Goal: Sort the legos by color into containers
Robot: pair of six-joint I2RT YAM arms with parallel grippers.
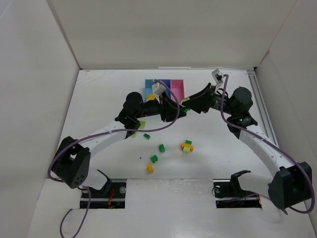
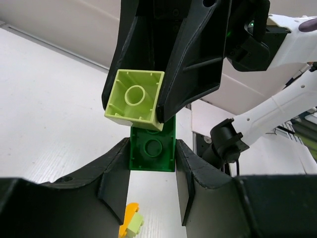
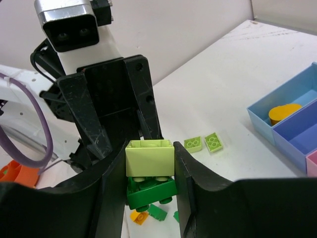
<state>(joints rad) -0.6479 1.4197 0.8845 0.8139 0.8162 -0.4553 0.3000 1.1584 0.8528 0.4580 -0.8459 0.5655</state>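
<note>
I next need to move my left gripper outward and tilt it down over the pink bin (image 1: 177, 87) to let go of the dark green brick, because the light blue bin holds yellow-orange.
My two grippers meet in the air just in front of the containers (image 1: 177, 85), a light blue, purple-blue and pink row. My left gripper (image 2: 152, 154) is shut on a dark green brick (image 2: 152, 148). My right gripper (image 3: 149, 161) is shut on a lime brick (image 3: 149, 157) that sits against the dark green brick (image 3: 151, 191), tilted off it. In the top view the left gripper (image 1: 174, 110) and right gripper (image 1: 191, 105) face each other. A yellow-orange brick (image 3: 284, 113) lies in the light blue bin (image 3: 267, 101).
Loose bricks lie on the white table: two lime plates (image 3: 193, 144), dark green ones (image 1: 161, 148), a yellow-orange one (image 1: 150, 168) and a yellow-orange, lime and green cluster (image 1: 186, 146). White walls enclose the table on three sides.
</note>
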